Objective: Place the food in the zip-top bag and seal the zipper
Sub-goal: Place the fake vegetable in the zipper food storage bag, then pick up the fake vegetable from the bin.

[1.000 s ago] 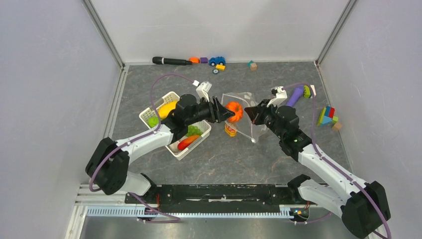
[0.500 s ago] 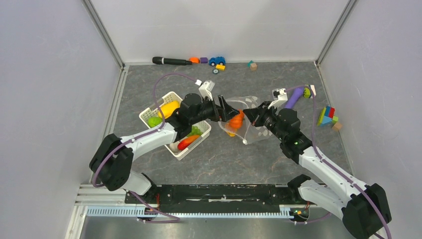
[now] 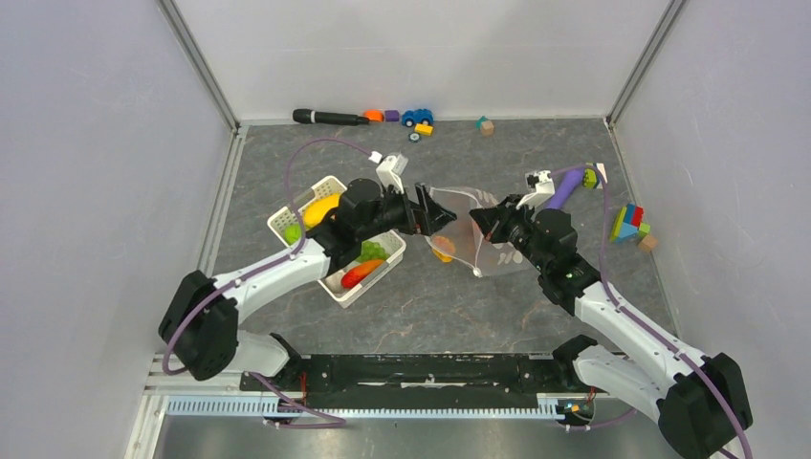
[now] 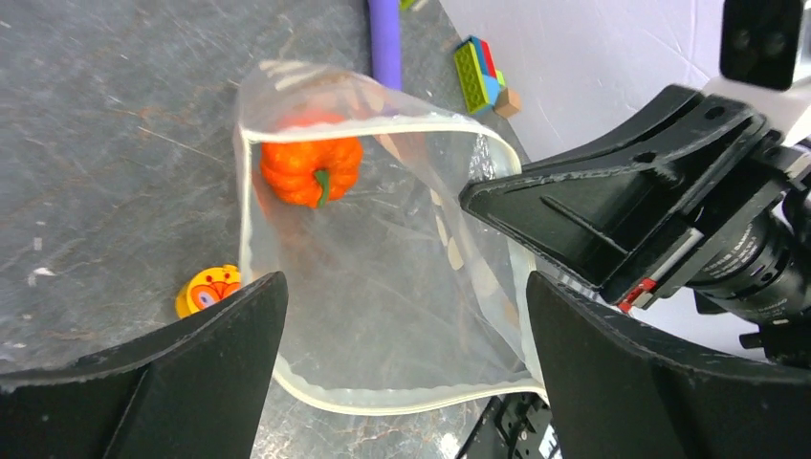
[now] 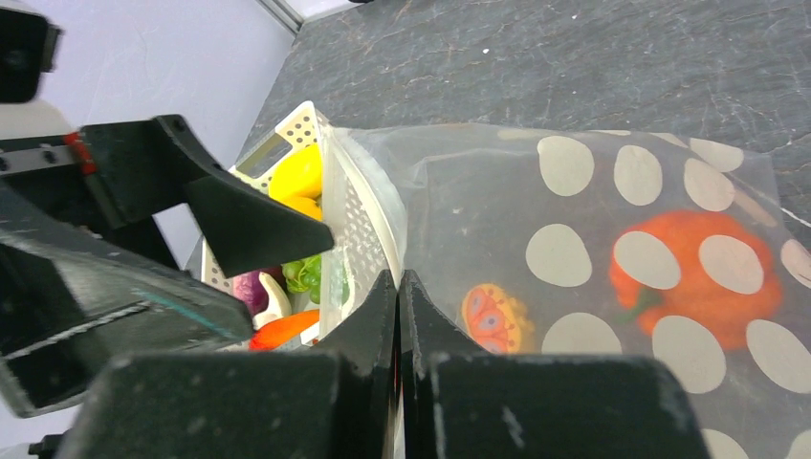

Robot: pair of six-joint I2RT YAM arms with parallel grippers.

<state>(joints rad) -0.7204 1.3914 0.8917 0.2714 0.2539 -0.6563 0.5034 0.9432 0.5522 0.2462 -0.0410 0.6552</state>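
The pumpkin is inside the bag, so my left gripper needs to swing over the basket, tip downward and come down onto the garlic by the chili.
The clear dotted zip-top bag lies on its side with its mouth held open toward my left arm. My right gripper is shut on the edge of the mouth; it also shows in the top view. The orange pumpkin lies inside the bag, seen through the dots in the right wrist view. My left gripper is open and empty just in front of the mouth, above the zipper strip. The mango, green pepper, grapes and chili lie in the basket.
The white lattice basket stands left of the bag, under my left arm. A small round yellow-orange toy lies beside the bag. The purple-handled brush, coloured blocks, a black microphone and a toy car lie further off.
My left gripper carried the pumpkin into the bag's mouth, let it go and drew back a little, open. The bag sagged lower with the pumpkin inside.
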